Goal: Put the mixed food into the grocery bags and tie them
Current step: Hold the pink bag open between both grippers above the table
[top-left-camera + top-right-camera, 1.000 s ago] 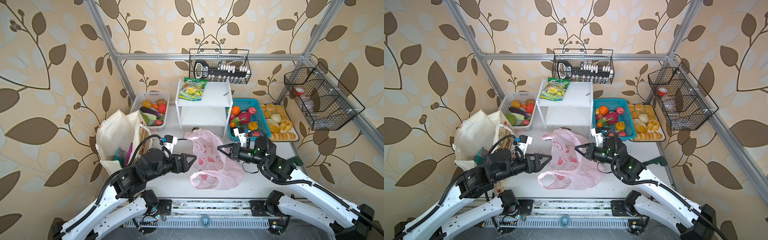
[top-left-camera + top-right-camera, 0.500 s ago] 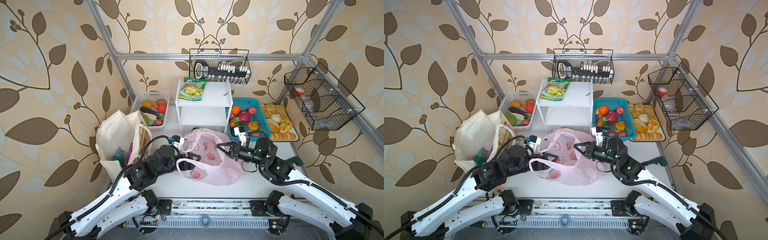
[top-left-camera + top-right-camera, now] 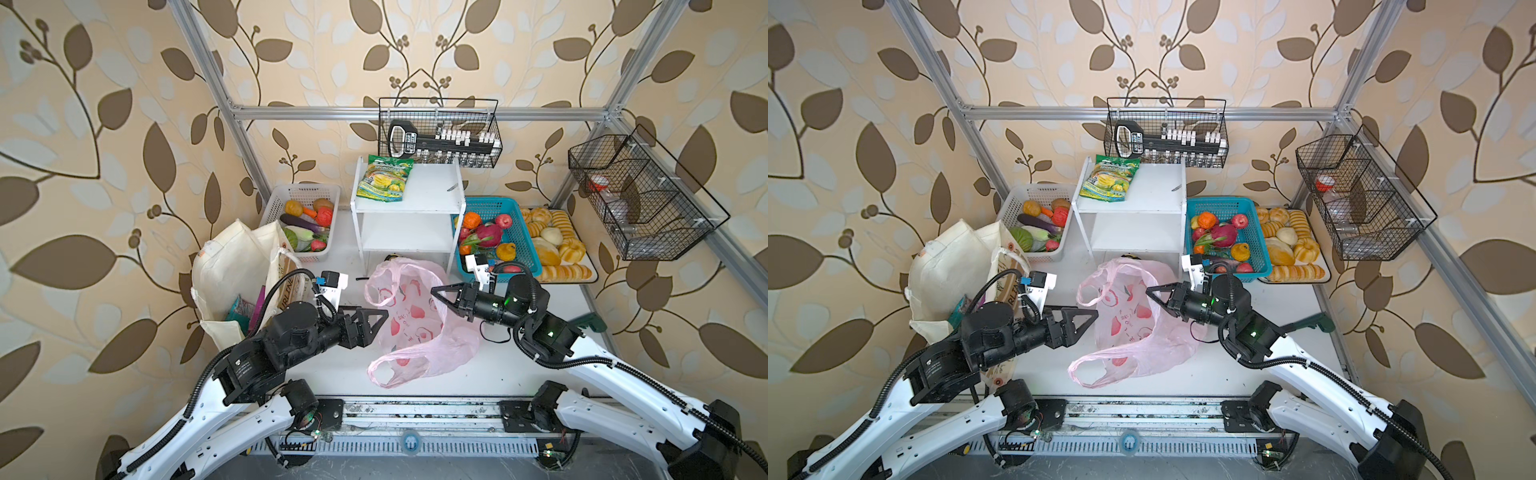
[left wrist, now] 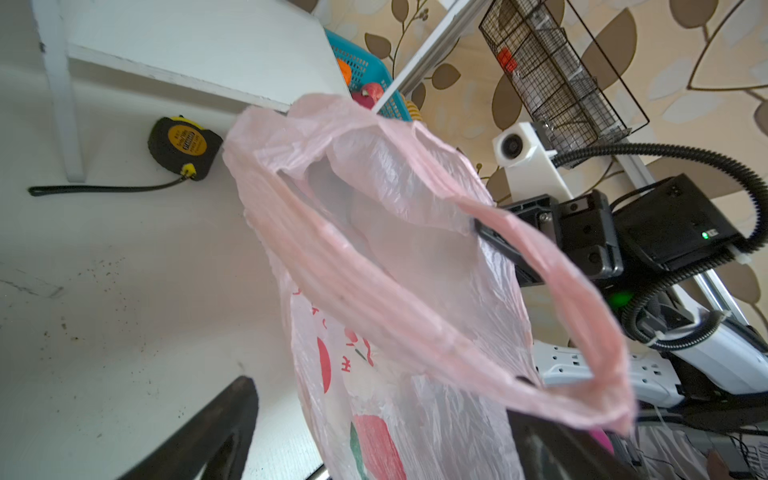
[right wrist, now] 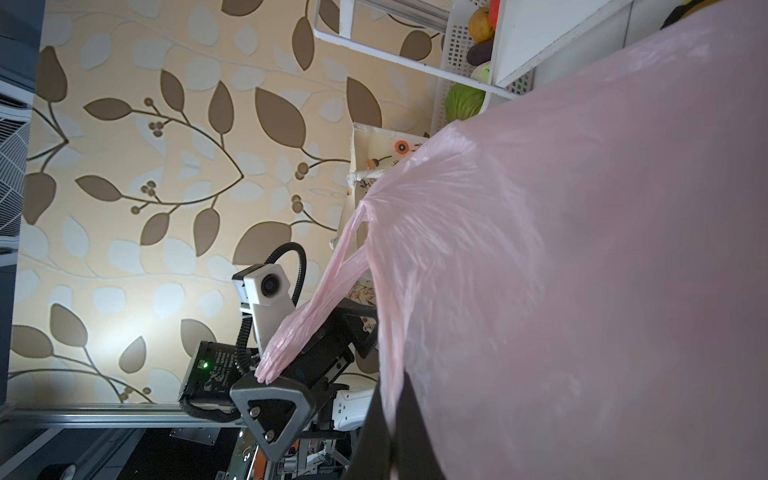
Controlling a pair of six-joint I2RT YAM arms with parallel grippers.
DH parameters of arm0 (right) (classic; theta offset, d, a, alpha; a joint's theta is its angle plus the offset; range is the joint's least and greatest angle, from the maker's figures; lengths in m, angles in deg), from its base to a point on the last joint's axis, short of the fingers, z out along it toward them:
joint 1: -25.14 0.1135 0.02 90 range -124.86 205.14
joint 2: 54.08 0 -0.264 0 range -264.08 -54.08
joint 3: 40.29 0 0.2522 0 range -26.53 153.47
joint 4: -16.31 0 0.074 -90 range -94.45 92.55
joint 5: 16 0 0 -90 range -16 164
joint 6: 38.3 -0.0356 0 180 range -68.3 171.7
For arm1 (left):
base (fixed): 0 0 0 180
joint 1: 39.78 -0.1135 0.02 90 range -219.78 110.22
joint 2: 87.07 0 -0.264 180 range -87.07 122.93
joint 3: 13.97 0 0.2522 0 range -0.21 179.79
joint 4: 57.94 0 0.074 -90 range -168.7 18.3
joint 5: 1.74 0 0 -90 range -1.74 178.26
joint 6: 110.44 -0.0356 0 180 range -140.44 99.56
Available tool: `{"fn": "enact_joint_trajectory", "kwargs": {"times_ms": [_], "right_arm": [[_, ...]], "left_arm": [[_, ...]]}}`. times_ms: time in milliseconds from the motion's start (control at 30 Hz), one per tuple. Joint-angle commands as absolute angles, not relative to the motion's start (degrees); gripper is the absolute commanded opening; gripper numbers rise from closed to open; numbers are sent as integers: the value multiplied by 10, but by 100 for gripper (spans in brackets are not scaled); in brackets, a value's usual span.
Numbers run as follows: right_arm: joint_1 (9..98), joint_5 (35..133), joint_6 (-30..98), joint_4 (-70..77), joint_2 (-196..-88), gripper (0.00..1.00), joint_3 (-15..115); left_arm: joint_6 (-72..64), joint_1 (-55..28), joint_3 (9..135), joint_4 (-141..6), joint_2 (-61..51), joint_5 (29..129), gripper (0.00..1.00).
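Observation:
The right gripper eases toward the blue basket (image 3: pixel 523 245) next, spreading the pink bag's rim before it lets go. The reason is that the half-raised bag sags with one handle lying slack.
The pink plastic bag (image 3: pixel 415 328) stands half raised at mid-table, with one loop handle (image 3: pixel 388 374) lying on the table. My right gripper (image 3: pixel 434 291) is shut on the bag's right rim (image 5: pixel 457 291). My left gripper (image 3: pixel 376 316) is open at the bag's left side, and the other handle strap (image 4: pixel 540 299) is draped over one of its fingers (image 5: pixel 270 409). The cream tote (image 3: pixel 232 266) stands at the left with a teal packet (image 3: pixel 237 309) and a purple packet (image 3: pixel 258 303) inside. The toy fruits, among them the magenta dragon fruit (image 3: pixel 489 233), lie in the blue basket (image 3: pixel 523 245).
Behind the bag stands a white shelf (image 3: pixel 409 208) with a green-and-yellow packet (image 3: pixel 384 178) on top and a tape measure (image 4: pixel 183 145) at its foot. A white vegetable basket (image 3: pixel 305 195) sits back left and a bread tray (image 3: pixel 590 270) back right. Wire baskets (image 3: pixel 440 133) hang on the walls.
Half a second ago my left gripper was pushed in against the lifted bag. It has drawn back left, and the bag's near handle has dropped to the table. My right gripper kept its hold.

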State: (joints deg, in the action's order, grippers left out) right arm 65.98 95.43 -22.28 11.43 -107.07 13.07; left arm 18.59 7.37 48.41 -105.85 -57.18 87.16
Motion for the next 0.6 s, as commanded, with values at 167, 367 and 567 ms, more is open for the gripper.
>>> {"fn": "enact_joint_trajectory", "kwargs": {"times_ms": [167, 367, 567], "right_arm": [[649, 954, -273, 177, -1073, 0, 122], [642, 954, -301, 203, -1067, 0, 111], [632, 940, -325, 215, -1057, 0, 95]], "left_arm": [[215, 72, 418, -1040, -625, 923, 92], [242, 72, 373, -1016, -652, 929, 93], [235, 72, 359, -959, -654, 894, 95]]}}
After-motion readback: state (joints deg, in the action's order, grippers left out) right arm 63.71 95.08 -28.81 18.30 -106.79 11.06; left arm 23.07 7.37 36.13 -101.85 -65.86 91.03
